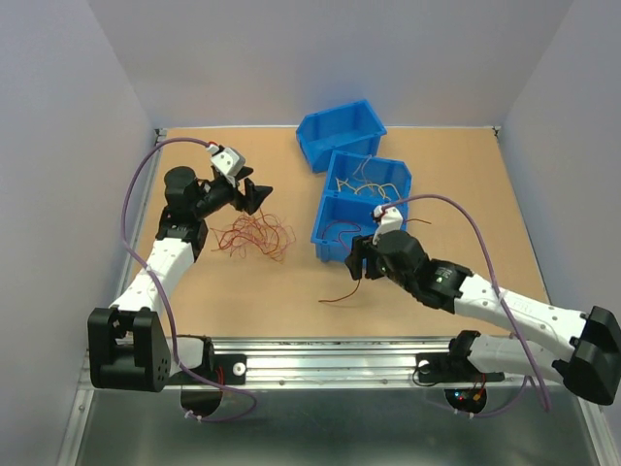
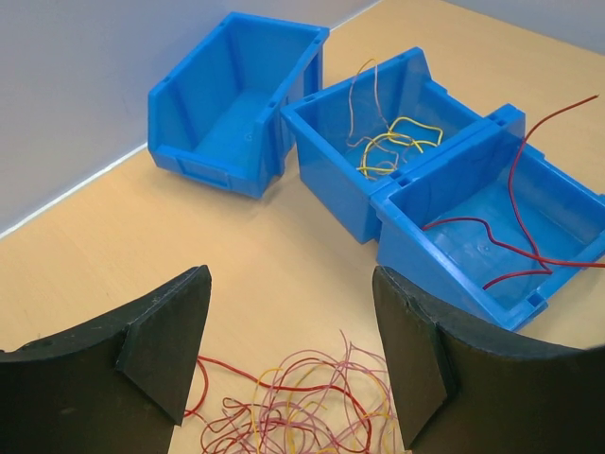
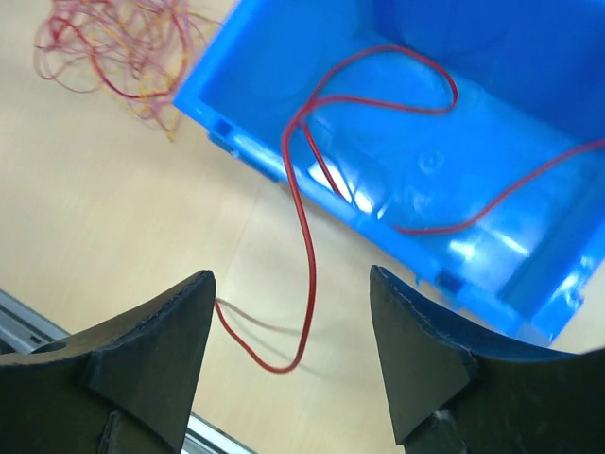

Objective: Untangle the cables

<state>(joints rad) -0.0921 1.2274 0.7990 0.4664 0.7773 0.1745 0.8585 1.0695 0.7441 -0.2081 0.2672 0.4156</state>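
I need to move my right gripper down and back next and close it on the cable's hanging part [image 1: 358, 284] [image 3: 311, 288], since the red cable drops over the near bin's rim between the open fingers.
A loose tangle of red, orange and yellow cables [image 1: 254, 236] lies on the tabletop left of the bins. My left gripper [image 1: 254, 196] hovers just behind it, open, with the tangle [image 2: 293, 407] low between its fingers and untouched. A single red cable [image 1: 342, 294] trails from the nearest blue bin [image 1: 330, 243] onto the table. My right gripper [image 1: 357, 260] stands open in front of that bin. In the right wrist view the red cable [image 3: 307, 236] drops over the bin rim and loops between the fingers [image 3: 161, 350], gripped by neither.
Three blue bins stand at back centre. The far bin [image 2: 236, 104] is empty, the middle bin [image 2: 331, 170] holds yellow cables [image 2: 392, 147], and the near bin [image 2: 454, 255] holds red cables [image 2: 510, 246]. A metal rail [image 1: 320, 354] runs along the near edge.
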